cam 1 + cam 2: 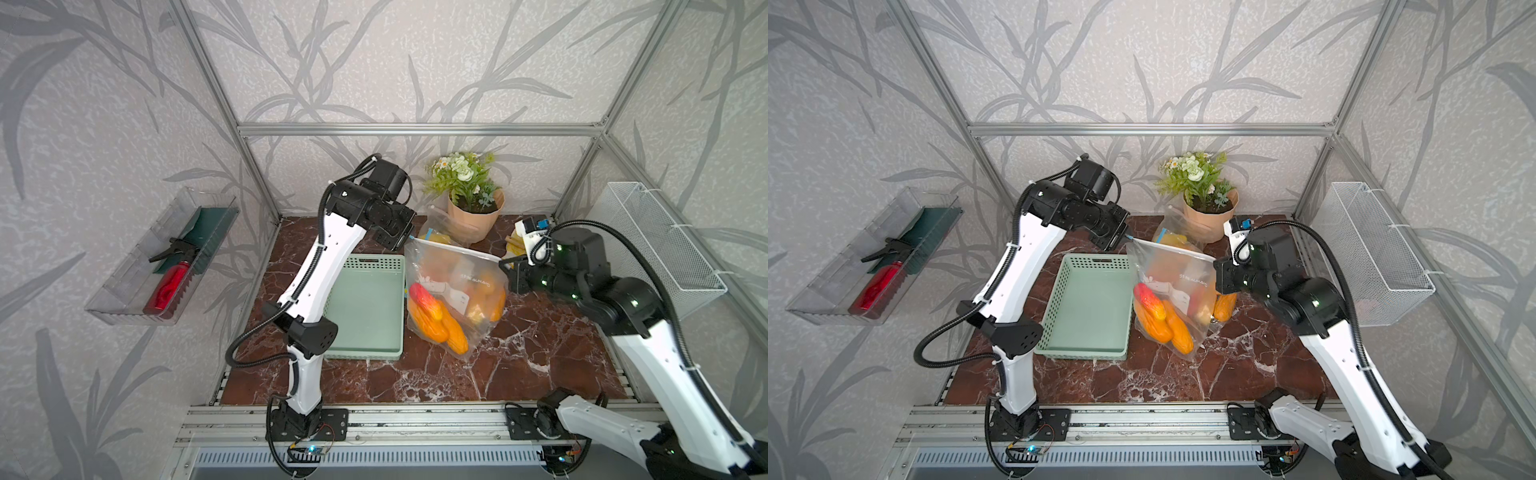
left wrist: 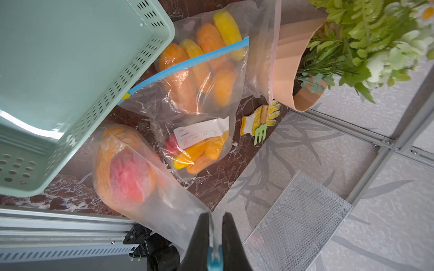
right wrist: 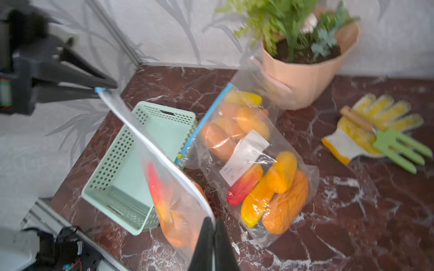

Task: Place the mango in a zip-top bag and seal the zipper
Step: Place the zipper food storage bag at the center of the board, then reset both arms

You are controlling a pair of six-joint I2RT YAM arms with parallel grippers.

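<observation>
My right gripper holds the end of the hanging bag's opening, and the mango is already inside that bag. Next I should lower that end onto the second filled bag (image 1: 1223, 303) below it and let go.
The clear zip-top bag (image 1: 457, 266) hangs stretched between both grippers above the marble table, beside the basket. A red-orange mango (image 1: 424, 303) lies inside it with other orange ones, and shows through the plastic in the left wrist view too as the mango (image 2: 126, 178). The zipper (image 3: 159, 152) runs as a pale strip along the bag's mouth from one gripper to the other. My left gripper (image 2: 215, 215) pinches the zipper's end at its blue tip. My right gripper (image 3: 212, 220) is shut on the opposite end of the mouth.
A mint-green basket (image 1: 365, 307) stands left of the bag. A second filled bag (image 3: 253, 164) lies behind it, near a potted plant (image 1: 473, 208). Yellow gloves and a green fork (image 3: 375, 131) lie at the back right. A wire basket (image 1: 660, 245) hangs on the right wall.
</observation>
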